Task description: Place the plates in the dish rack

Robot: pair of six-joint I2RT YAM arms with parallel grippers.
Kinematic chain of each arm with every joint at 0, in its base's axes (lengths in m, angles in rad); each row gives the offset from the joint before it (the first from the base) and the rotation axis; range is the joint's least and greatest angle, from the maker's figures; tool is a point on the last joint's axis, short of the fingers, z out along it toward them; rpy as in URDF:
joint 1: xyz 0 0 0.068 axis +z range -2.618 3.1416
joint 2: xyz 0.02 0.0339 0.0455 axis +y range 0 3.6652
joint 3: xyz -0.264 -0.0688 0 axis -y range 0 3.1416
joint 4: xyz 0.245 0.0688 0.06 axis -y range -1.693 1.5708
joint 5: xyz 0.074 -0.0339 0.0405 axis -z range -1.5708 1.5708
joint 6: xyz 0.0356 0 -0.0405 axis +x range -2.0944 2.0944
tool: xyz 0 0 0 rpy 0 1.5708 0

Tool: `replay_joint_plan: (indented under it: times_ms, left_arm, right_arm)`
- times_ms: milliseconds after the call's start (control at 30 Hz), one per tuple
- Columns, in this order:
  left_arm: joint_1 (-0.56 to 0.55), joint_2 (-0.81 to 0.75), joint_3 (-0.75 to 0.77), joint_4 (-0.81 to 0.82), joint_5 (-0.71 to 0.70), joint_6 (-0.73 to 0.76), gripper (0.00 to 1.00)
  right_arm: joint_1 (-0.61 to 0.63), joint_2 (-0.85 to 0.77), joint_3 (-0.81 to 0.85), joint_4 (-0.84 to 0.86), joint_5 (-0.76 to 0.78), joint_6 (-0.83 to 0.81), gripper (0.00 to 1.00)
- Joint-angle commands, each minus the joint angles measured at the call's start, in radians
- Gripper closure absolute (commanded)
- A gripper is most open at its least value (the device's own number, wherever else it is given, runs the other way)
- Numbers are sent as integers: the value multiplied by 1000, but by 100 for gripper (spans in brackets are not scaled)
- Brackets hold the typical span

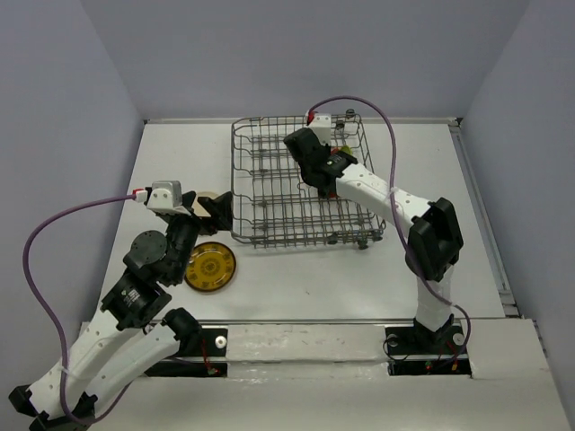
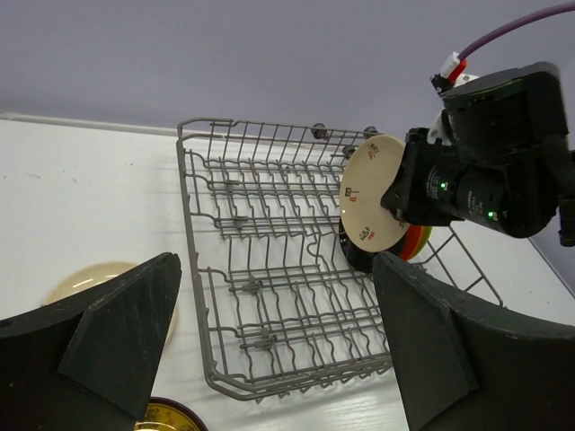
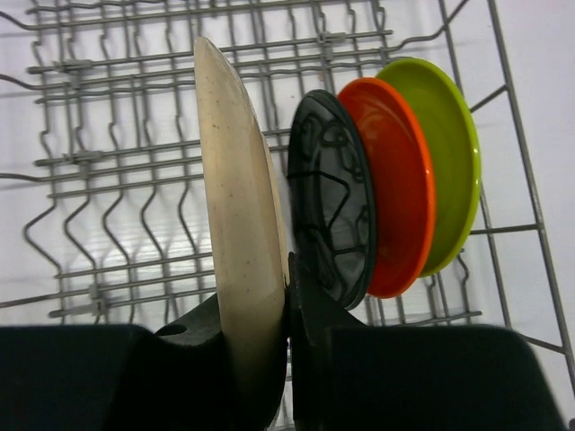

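Note:
The upright cream plate comes down next in my right gripper, between the rack's wires [image 3: 279,190] beside the black plate.
The grey wire dish rack [image 1: 269,189] stands at the table's middle back. The black plate [image 3: 332,211], the orange-red plate [image 3: 395,180] and the lime green plate [image 3: 445,153] stand upright side by side in its far right part. My right gripper [image 3: 287,296] is shut on the rim of the cream plate [image 3: 238,224] and holds it upright just left of the black plate; this plate also shows in the left wrist view [image 2: 368,193]. My left gripper [image 2: 269,359] is open and empty at the rack's left side. The plain beige plate [image 2: 90,278] and the dark yellow plate [image 1: 210,267] lie on the table by it.
The rack's left and near rows [image 2: 269,287] hold no plates. The right arm [image 1: 395,202] reaches over the rack's right side. Grey walls close the table at the back and sides.

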Motion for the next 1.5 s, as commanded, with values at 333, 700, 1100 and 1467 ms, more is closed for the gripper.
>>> replay_joint_plan:
  times_ms: [333, 700, 1100, 1467]
  left_arm:
    - [8, -4, -5, 49, 24, -21, 1]
    - [11, 19, -7, 49, 12, -20, 1]
    - [35, 108, 3, 31, -60, -46, 1]
    - [153, 253, 13, -5, -85, -72, 1]
  right_arm:
    - [-2, 124, 88, -12, 116, -34, 93]
    - [-11, 211, 114, -12, 126, -52, 93]
    - [-11, 149, 169, -5, 95, -118, 49]
    - [-11, -127, 77, 66, -156, -219, 43]
